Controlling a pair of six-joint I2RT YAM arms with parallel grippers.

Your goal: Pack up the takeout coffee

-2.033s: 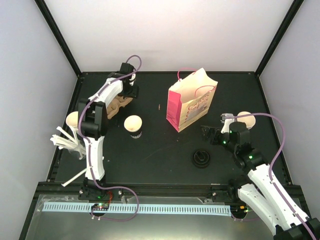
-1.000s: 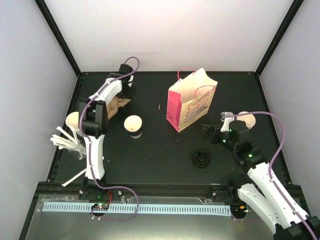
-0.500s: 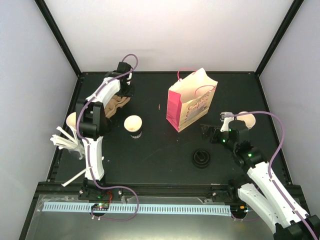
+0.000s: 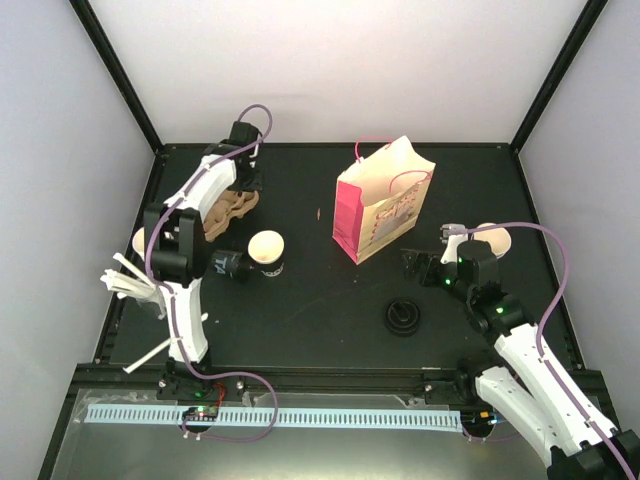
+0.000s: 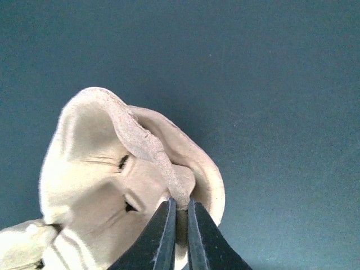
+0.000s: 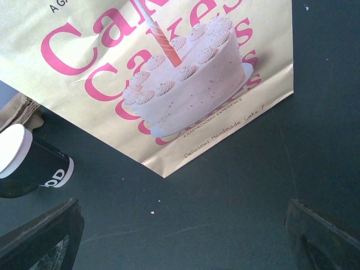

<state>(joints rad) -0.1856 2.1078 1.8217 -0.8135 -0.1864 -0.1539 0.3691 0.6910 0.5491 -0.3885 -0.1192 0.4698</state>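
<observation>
The mat beside the black lid is empty, so the left gripper will next lift, swing back past the upright cup and lower the tray [image 4: 232, 208] to let go of it there.
The brown pulp tray [image 4: 232, 208] lies at the back left of the mat. My left gripper [image 4: 246, 186] is shut on it; in the left wrist view the jaws [image 5: 179, 207] pinch a raised rim of the tray [image 5: 107, 169]. One takeout coffee cup [image 4: 267, 250] stands upright just right of the left arm and shows black-sided in the right wrist view [image 6: 28, 163]. A second cup [image 4: 143, 240] peeks out behind the left arm, and a third [image 4: 494, 238] stands behind the right wrist. My right gripper [image 4: 418, 262] is open and empty, low over the mat [image 6: 183, 247].
A pink and gold paper bag [image 4: 384, 200] with a cake print [image 6: 169, 73] stands open at centre back, right in front of the right gripper. A black round lid [image 4: 402, 318] lies on the mat. White straws [image 4: 130, 285] sit at the left edge.
The left jaws have closed onto the tray's rim, and the left arm's elbow has swung leftward. The right arm has stayed put.
</observation>
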